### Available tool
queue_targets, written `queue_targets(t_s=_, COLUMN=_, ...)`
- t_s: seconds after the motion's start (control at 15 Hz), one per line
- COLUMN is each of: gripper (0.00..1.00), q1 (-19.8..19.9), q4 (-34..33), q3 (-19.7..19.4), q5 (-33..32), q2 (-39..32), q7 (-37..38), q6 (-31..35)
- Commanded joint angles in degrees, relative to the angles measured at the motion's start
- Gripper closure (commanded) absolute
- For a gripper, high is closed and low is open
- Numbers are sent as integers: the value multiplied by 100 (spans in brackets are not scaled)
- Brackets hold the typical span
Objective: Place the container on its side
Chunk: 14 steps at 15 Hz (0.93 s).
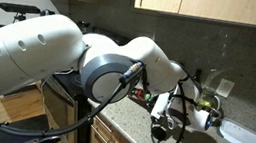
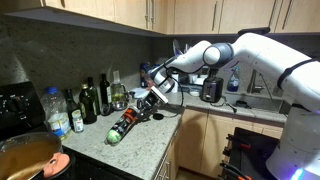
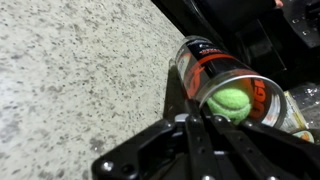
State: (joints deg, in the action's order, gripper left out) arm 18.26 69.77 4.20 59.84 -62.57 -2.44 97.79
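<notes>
The speckled counter is just below my gripper, so I will lower my gripper with the can's raised rim down onto the counter and let go of it there.
The container (image 2: pixel 124 126) is a clear can with a reddish label band and a green tennis ball inside. It is held tilted in my gripper over the speckled counter (image 2: pixel 140 140), with its lower end toward the counter's front. In the wrist view the container (image 3: pixel 235 85) lies right past my fingertips, and the ball (image 3: pixel 230 102) shows through its wall. My gripper (image 2: pixel 148 106) is at the can's upper end. Its fingers (image 3: pixel 197 118) are drawn close together and seem to pinch the can's rim. In an exterior view the gripper (image 1: pixel 169 115) is partly hidden by my arm.
Dark glass bottles (image 2: pixel 89 101) and a clear plastic bottle (image 2: pixel 57 110) stand by the wall behind the can. A pot (image 2: pixel 25 157) sits at the near corner. A dark appliance (image 2: pixel 211 90) stands farther along. The counter's edge (image 2: pixel 165 135) drops off beside the can.
</notes>
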Motion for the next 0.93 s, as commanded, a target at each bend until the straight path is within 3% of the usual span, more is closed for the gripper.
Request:
queue_targets(t_s=0.0, gripper=99, q1=-48, q4=-384, q3=-153, q5=49, q2=-221, q7=619, q6=-292)
queue_targets(t_s=0.87, gripper=99, q1=21, q4=-1177, q3=-143, q5=97, q2=-1008, q7=1595, q6=-948)
